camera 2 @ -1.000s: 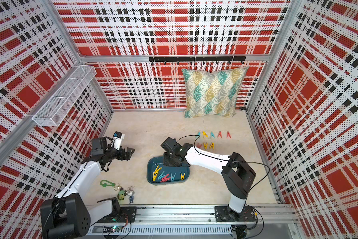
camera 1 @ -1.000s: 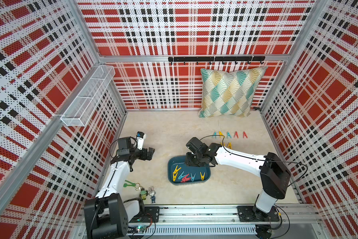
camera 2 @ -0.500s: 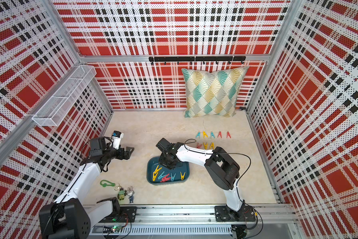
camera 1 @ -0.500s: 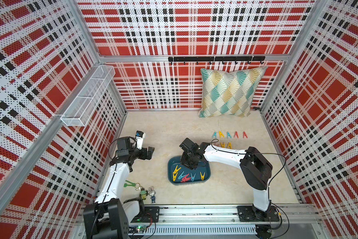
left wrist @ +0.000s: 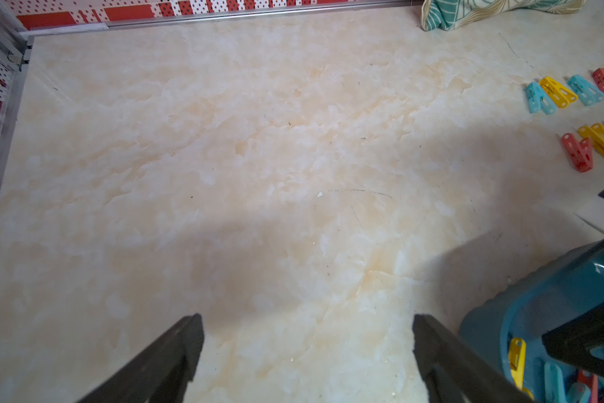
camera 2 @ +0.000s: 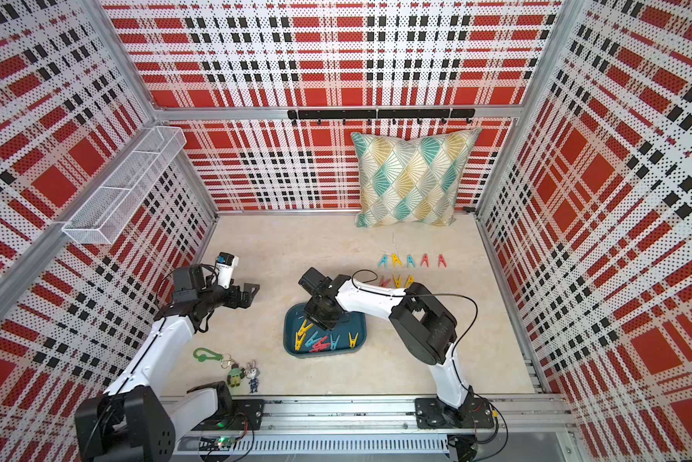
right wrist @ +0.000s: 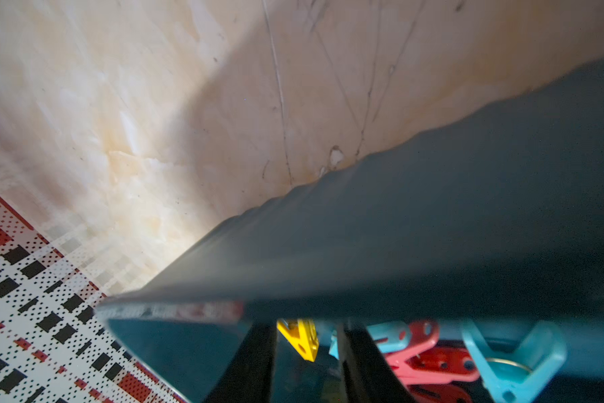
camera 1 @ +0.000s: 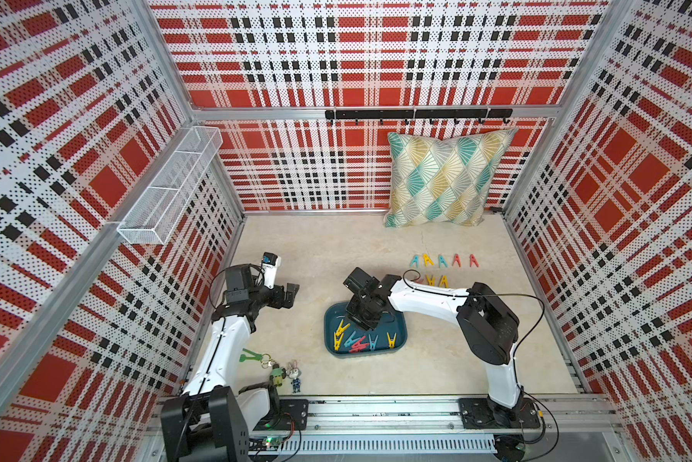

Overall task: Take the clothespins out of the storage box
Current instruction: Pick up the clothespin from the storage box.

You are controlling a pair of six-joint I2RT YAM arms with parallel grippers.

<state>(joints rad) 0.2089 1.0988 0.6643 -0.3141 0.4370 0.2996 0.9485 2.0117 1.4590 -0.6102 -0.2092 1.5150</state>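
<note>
Next, my right gripper lowers its parted fingers deeper into the storage box. It closes on the farther yellow clothespin of the pair point(camera 1: 341, 328), because that clothespin lies below, nearest the fingers.
The dark teal storage box point(camera 1: 397, 320) point(camera 2: 357, 322) sits on the marble table near the front middle. Several yellow, red and blue clothespins point(camera 1: 356, 342) point(camera 2: 318, 342) lie in its near half. More clothespins point(camera 1: 442, 261) point(camera 2: 410, 261) lie in two rows on the table behind it. My right gripper point(camera 1: 362, 323) point(camera 2: 320, 323) reaches down into the box. In the right wrist view its jaws point(right wrist: 307, 331) stand a little apart, with the tip of a yellow clothespin point(right wrist: 299, 340) between them. My left gripper point(camera 1: 290, 294) point(left wrist: 307, 317) hovers wide open over bare table, left of the box point(left wrist: 555, 296).
A green clip with keychain figurines point(camera 1: 252, 355) lies at the front left. A patterned pillow point(camera 1: 444, 180) leans on the back wall under a black hook rail point(camera 1: 416, 114). A white wire-mesh basket point(camera 1: 168, 188) hangs on the left wall.
My right gripper has swung left from the box's far edge and lowered into the box, its jaws narrowing a little. The left arm has hardly moved.
</note>
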